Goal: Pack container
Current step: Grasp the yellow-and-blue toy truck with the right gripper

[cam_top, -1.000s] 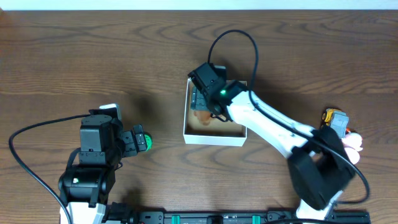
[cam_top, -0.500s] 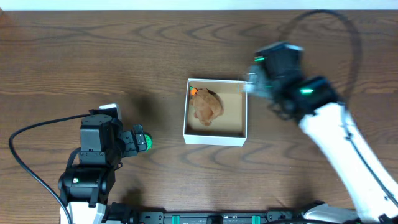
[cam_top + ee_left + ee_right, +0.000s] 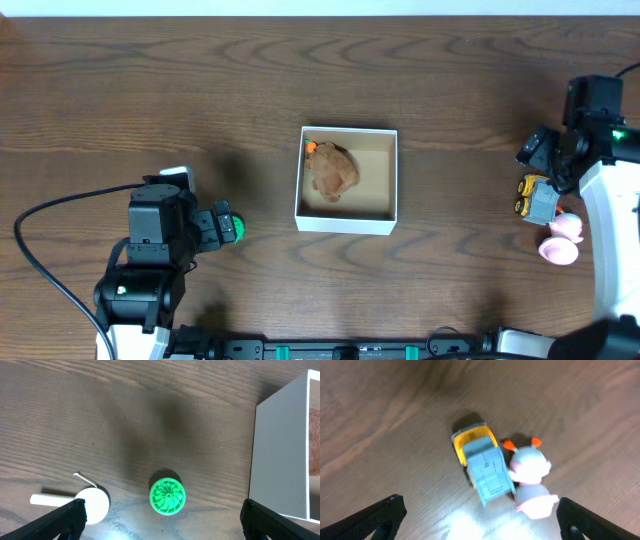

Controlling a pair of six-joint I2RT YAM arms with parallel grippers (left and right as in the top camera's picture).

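My right gripper will go down and turn to line its open fingers up astride the grey bed (image 3: pixel 543 206) (image 3: pixel 492 478), because the toy truck lies slanted below the gripper.
The container (image 3: pixel 346 220), a white-walled box with a brown inside, stands mid-table and holds a brown toy (image 3: pixel 333 172) with an orange bit at its far left corner. Its white wall (image 3: pixel 277 450) shows in the left wrist view. My right gripper (image 3: pixel 550 165) is open and empty at the far right, above a yellow and grey toy truck (image 3: pixel 535 197) and a pink toy (image 3: pixel 561 238). The truck (image 3: pixel 482 462) and the pink toy (image 3: pixel 532 477) touch, just ahead of the right gripper (image 3: pixel 480 525). My left gripper (image 3: pixel 162 525) is open and empty, with a green disc (image 3: pixel 167 495) on the table just ahead of it.
A white round piece with a short stick (image 3: pixel 92 505) lies on the table left of the green disc. The green disc (image 3: pixel 233 228) sits left of the container, by the left arm. Black cables loop at the left front of the wooden table.
My right arm has swung from over the container to the far right, above the truck and pink toy. The brown toy now lies uncovered in the container. The left arm has not moved.
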